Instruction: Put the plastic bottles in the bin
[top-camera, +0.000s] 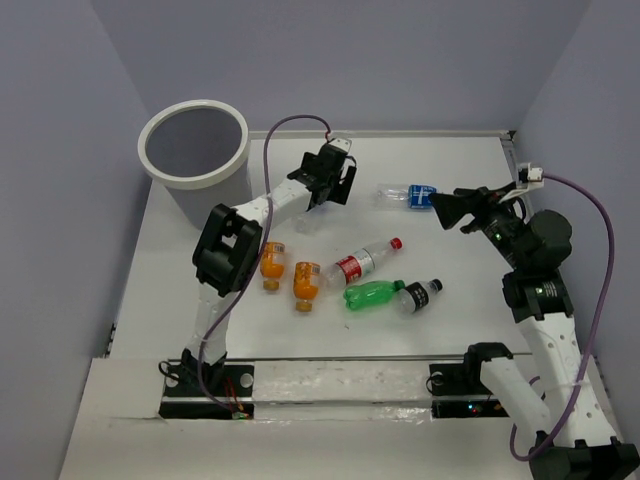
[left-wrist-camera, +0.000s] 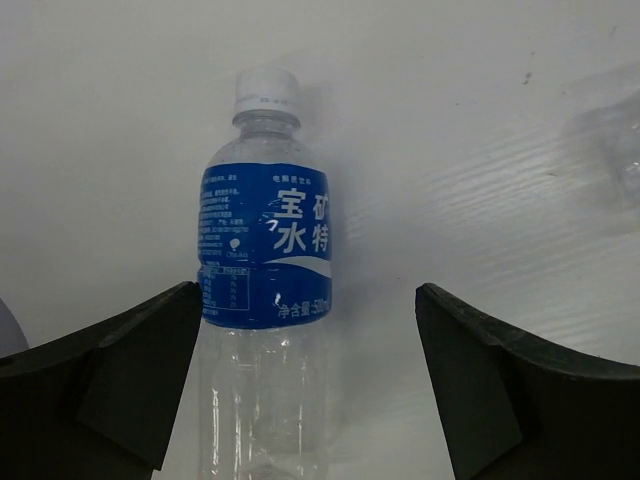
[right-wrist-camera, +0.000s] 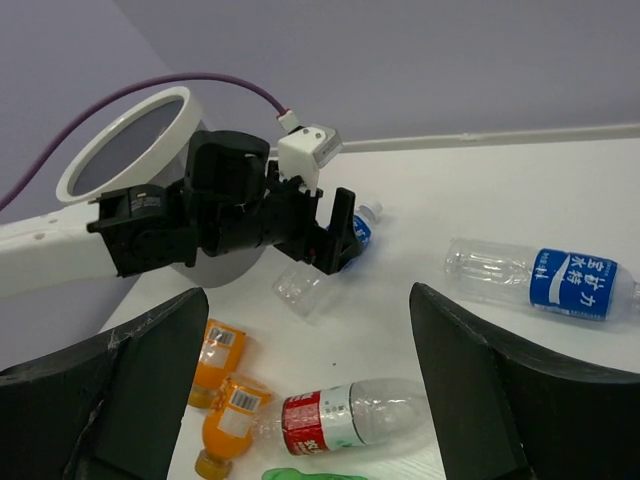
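Observation:
The left gripper moves down and to the left in the wrist view around the clear bottle's blue label (left-wrist-camera: 265, 247) next, because the label is off-center between the open fingers.
The bin (top-camera: 200, 205) stands at the back left. My left gripper (top-camera: 330, 186) is open and low over a clear blue-labelled bottle (left-wrist-camera: 265, 250). That bottle lies between the jaws, close to the left finger (left-wrist-camera: 130, 370). A second blue-labelled bottle (top-camera: 410, 195) lies just left of my open, empty right gripper (top-camera: 450, 208). Two orange bottles (top-camera: 272, 264) (top-camera: 306, 285), a red-labelled bottle (top-camera: 362, 262), a green one (top-camera: 372, 295) and a dark-labelled one (top-camera: 420, 295) lie mid-table. The right wrist view shows the left gripper (right-wrist-camera: 340, 240) and the bin's rim (right-wrist-camera: 185, 100).
Lilac walls enclose the white table on the left, back and right. A purple cable (top-camera: 290, 125) loops from the left wrist near the bin. The cluster of five bottles lies between the two arms' bases.

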